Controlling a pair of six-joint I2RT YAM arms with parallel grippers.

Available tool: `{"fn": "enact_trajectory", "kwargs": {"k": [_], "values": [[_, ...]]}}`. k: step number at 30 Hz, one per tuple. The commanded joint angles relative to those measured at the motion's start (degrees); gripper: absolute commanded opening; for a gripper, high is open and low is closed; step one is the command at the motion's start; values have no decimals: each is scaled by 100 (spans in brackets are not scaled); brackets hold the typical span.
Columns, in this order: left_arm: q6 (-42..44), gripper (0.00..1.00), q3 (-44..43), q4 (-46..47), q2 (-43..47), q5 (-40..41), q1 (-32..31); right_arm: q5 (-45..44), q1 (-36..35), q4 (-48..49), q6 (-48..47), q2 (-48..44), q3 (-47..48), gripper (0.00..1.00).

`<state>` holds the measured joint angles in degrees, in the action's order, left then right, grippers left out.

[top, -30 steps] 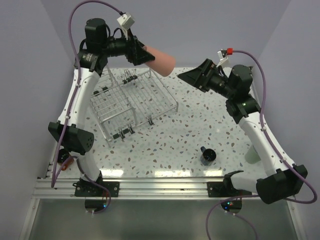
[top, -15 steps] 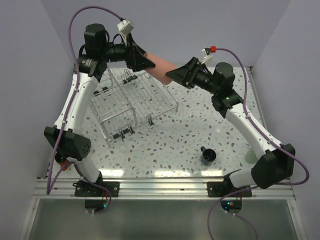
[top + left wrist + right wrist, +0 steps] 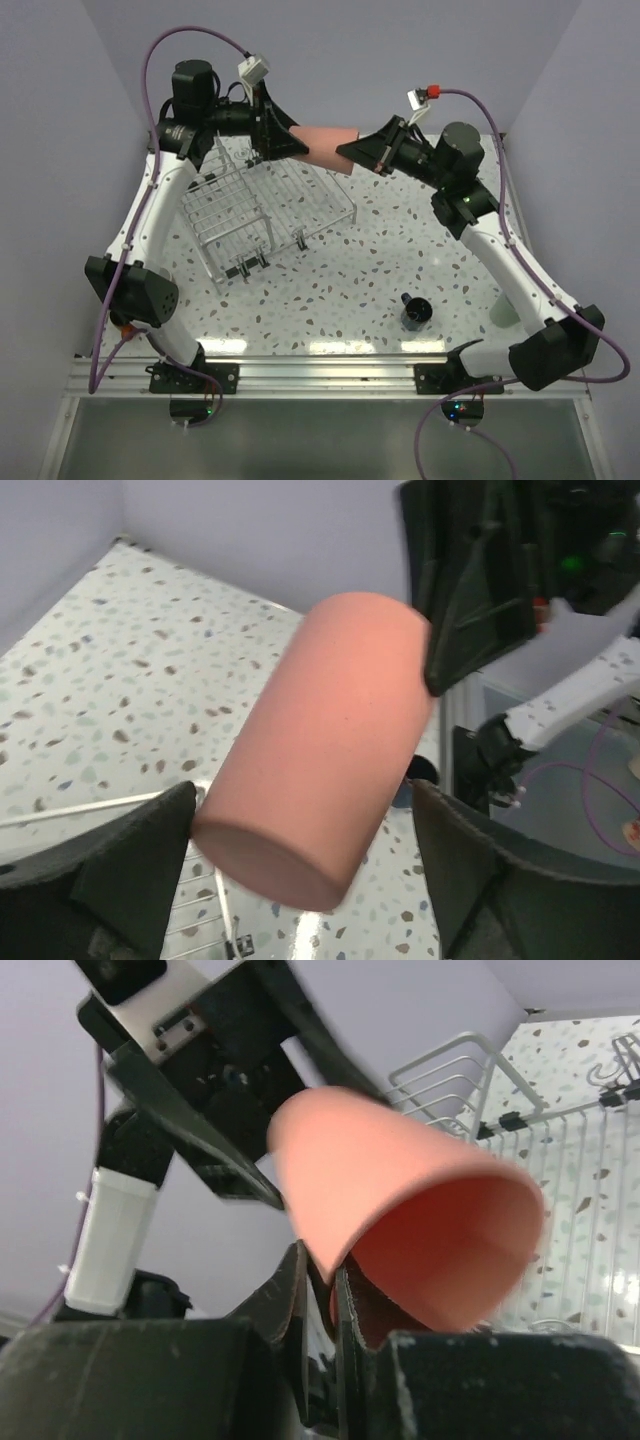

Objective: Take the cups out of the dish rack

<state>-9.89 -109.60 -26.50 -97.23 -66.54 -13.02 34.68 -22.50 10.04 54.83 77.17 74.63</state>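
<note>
My left gripper's fingers are clear of the cup, so my right gripper should swing back next, tip downward over the pale green object [image 3: 504, 311], lower and release.
A salmon-pink cup [image 3: 322, 148] hangs on its side in the air above the far end of the dish rack [image 3: 262, 200], between the two grippers. My right gripper [image 3: 350, 155] is shut on its rim, one finger inside the mouth and one outside [image 3: 320, 1260]. My left gripper [image 3: 285, 140] is open around the cup's base [image 3: 330, 750], its fingers [image 3: 470, 850] standing apart from the wall. The silvery wire rack [image 3: 560, 1160] shows no cups in it. A small dark cup [image 3: 415, 312] stands upright on the table at the front right.
A pale green object [image 3: 503, 308] shows at the table's right edge, partly hidden behind the right arm. Black clips [image 3: 250, 266] sit on the rack's near edge. Walls close the table at the back and both sides.
The right gripper came in from the right and shut on the cup's rim. The left gripper's jaws opened off the cup, which now lies more level.
</note>
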Motion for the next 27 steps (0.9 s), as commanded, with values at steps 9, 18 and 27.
{"fn": "enact_trajectory", "kwargs": {"k": [9, 18, 27], "values": [[1849, 100, -553, -1154, -120, 2388, -105, -4871, -17, -5853, -2729, -518, 2265, 0], [2421, 100, -395, -1551, -191, 3297, -113, -7702, -9, -9859, -2163, -228, 3593, 0], [2518, 100, -360, -1595, -384, 3209, -113, -7695, 350, -10110, -1590, -1027, 2514, 0]]}}
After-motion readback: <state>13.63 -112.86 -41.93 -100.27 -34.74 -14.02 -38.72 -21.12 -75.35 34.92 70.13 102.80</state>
